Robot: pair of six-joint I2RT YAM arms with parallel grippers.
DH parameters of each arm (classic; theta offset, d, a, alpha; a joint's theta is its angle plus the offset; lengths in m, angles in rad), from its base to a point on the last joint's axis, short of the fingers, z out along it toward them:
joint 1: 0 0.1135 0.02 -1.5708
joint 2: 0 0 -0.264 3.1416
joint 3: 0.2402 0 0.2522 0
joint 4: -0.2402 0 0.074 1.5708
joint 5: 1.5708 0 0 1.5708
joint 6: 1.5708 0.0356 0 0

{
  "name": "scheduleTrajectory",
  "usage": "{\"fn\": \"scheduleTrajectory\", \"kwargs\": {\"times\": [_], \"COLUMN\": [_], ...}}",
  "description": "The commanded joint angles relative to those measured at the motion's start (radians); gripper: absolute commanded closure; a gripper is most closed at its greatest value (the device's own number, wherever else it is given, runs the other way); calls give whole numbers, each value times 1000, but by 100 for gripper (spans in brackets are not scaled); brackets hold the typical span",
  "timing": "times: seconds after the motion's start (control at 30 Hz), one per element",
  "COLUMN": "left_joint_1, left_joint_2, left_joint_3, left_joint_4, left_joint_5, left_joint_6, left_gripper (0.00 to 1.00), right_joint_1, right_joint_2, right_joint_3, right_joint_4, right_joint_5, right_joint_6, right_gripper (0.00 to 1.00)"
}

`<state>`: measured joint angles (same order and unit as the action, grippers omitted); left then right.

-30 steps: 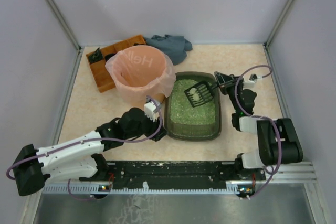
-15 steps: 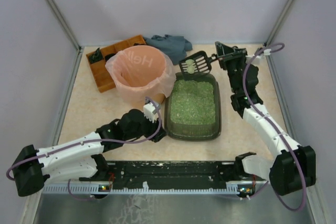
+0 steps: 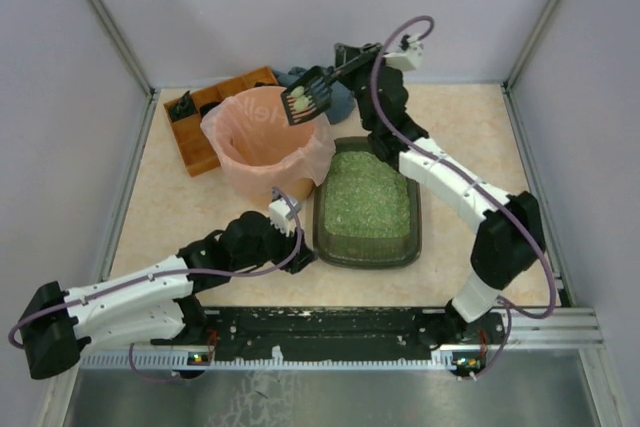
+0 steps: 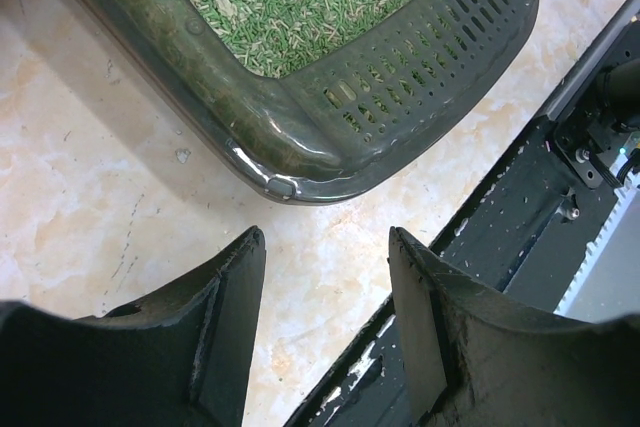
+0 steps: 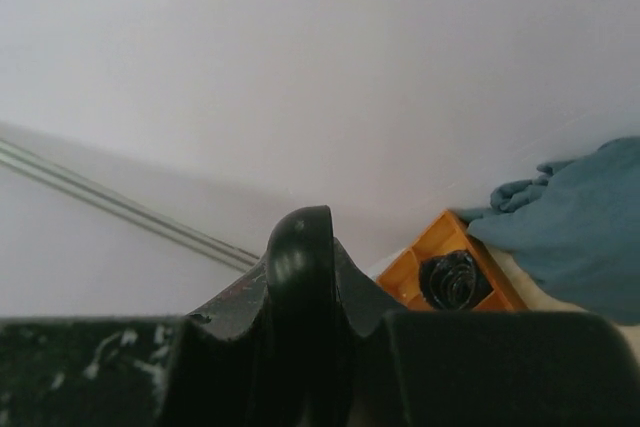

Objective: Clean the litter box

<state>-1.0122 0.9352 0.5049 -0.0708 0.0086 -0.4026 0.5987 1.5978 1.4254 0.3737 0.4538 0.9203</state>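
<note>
The bed of granules lies open below. My right gripper moves away from the bin, back and down, and releases the scoop [image 3: 308, 99] upon the granules next.
The litter box [image 3: 370, 242], a dark grey-green tray of pale green granules, sits mid-table. Its near-left corner [image 4: 300, 152] fills the left wrist view. My left gripper [image 3: 297, 250] [image 4: 326, 237] rests low just off that corner, open, with bare tabletop between its fingers [image 4: 228, 312]. My right gripper [image 3: 352, 59] [image 5: 305, 347] is raised at the back, shut on the handle [image 5: 298, 267] of a black slotted scoop [image 3: 308, 99]. The scoop carries pale clumps and hangs over the far rim of the pink-bagged bin [image 3: 262, 152].
An orange compartmented tray [image 3: 205, 112] [image 5: 445, 267] stands at the back left behind the bin. A blue-grey cloth [image 3: 340, 97] [image 5: 580, 212] lies against the back wall. The black base rail [image 3: 330, 325] [image 4: 520, 217] runs along the near edge.
The right arm lifted the loaded scoop out of the litter box and swung it up and left, to above the bin's far rim. The left arm stayed put.
</note>
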Motion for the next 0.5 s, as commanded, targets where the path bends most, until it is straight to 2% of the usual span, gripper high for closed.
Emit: {"fn": "scheduleTrajectory", "kwargs": {"times": [0.0, 0.1, 0.27, 0.47], "left_joint_1": [1, 1, 1, 1], "left_joint_2": [-28, -34, -40, -46], "left_joint_3": [-14, -19, -22, -24], "left_joint_4": [-13, -25, -31, -32], "left_joint_5": [10, 13, 8, 8], "left_joint_6": [-12, -9, -7, -18], "left_gripper": [41, 42, 42, 41], "right_joint_1": [82, 113, 151, 217], "right_joint_2": [109, 163, 239, 267], "right_joint_3": [127, 159, 217, 215], "right_joint_4": [140, 242, 329, 396], "right_joint_5": [46, -11, -262, -454], "right_joint_6": [-337, -543, -847, -1258], "right_gripper": [100, 100, 100, 100]}}
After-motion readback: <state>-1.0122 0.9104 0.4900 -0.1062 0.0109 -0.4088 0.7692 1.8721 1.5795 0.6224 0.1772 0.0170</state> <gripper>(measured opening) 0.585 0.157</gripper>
